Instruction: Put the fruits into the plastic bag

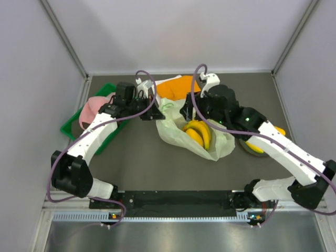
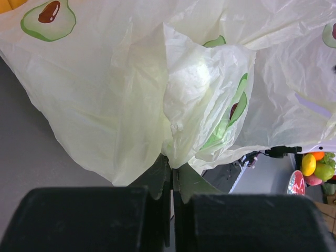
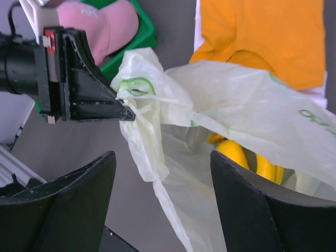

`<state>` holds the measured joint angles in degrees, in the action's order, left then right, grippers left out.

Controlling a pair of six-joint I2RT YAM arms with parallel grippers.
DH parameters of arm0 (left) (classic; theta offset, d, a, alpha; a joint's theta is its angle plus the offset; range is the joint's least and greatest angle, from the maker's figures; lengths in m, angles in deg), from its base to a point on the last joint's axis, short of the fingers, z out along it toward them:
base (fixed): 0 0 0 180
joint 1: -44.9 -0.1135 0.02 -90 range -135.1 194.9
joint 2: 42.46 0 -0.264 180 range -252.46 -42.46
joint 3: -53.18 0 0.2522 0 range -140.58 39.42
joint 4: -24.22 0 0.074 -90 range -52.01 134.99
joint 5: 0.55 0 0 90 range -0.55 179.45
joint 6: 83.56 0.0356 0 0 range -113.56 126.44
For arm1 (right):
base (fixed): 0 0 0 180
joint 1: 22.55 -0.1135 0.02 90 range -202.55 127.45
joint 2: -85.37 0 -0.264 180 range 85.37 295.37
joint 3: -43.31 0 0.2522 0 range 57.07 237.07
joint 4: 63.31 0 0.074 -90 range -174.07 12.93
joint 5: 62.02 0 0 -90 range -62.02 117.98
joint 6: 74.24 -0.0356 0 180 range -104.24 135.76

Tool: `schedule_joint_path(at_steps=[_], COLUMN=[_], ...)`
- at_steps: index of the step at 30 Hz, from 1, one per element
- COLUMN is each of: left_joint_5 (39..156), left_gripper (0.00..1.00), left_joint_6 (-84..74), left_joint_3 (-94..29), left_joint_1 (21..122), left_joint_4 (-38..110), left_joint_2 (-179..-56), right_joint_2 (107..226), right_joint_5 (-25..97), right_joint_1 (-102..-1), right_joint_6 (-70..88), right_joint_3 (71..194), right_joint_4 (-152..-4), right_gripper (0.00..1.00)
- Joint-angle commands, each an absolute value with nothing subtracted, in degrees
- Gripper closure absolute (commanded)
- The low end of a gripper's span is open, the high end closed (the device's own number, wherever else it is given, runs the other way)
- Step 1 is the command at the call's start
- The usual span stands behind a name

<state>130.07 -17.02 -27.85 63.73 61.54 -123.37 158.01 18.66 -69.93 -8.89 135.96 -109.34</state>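
Note:
Low to the right of my right gripper in the top view, the second bunch of bananas lies unbagged, so I will move across and lower onto it.
The pale green plastic bag (image 1: 181, 134) printed with avocados lies mid-table, its mouth lifted. My left gripper (image 1: 155, 113) is shut on the bag's rim, a fold of film (image 2: 181, 142) pinched between its fingers. My right gripper (image 3: 163, 155) is open just above the bag mouth. The bag's loose edge (image 3: 152, 152) lies below its empty fingers (image 3: 79, 199). One bunch of yellow bananas (image 1: 198, 133) lies inside the bag, also seen in the right wrist view (image 3: 236, 153). A second bunch of bananas (image 1: 255, 148) shows under my right arm, partly hidden.
An orange cloth (image 1: 176, 86) lies behind the bag. A green tray (image 1: 74, 128) with a pink cap (image 1: 92, 107) sits at the left. A dark plate (image 1: 244, 146) lies under the right arm. Grey walls close in the table on three sides.

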Motion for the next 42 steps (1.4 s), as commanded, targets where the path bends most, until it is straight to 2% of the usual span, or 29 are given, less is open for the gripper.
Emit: schedule_joint_path(at_steps=[1,15,25,33,42], left_joint_5=[130.4,130.2,130.0,129.6,128.2], left_gripper=[1.0,1.0,1.0,1.0,1.0], left_joint_6=[-16.4,-16.3,-16.1,-16.1,-15.4], left_joint_3=[-28.1,-28.0,-28.0,-28.0,-28.3], left_joint_1=[63.5,63.5,63.5,63.5,63.4], left_joint_4=[60.1,60.1,60.1,60.2,60.9], left_joint_2=[-122.6,-123.3,-123.1,-123.0,-122.6], right_joint_2=[152.9,146.6,143.9,144.6,151.3], right_joint_5=[12.1,11.6,12.7,9.4,4.4], right_joint_1=[-68.4,-53.1,-33.6,-30.6,-29.9], right_joint_6=[-7.1,-7.5,-12.4,-17.4,-22.6], right_joint_3=[140.4,135.6,126.6,117.8,114.9], right_joint_4=[-112.0,-115.7,-114.6,-110.8,-108.2], right_gripper=[0.28,0.28,0.22,0.23,0.3])
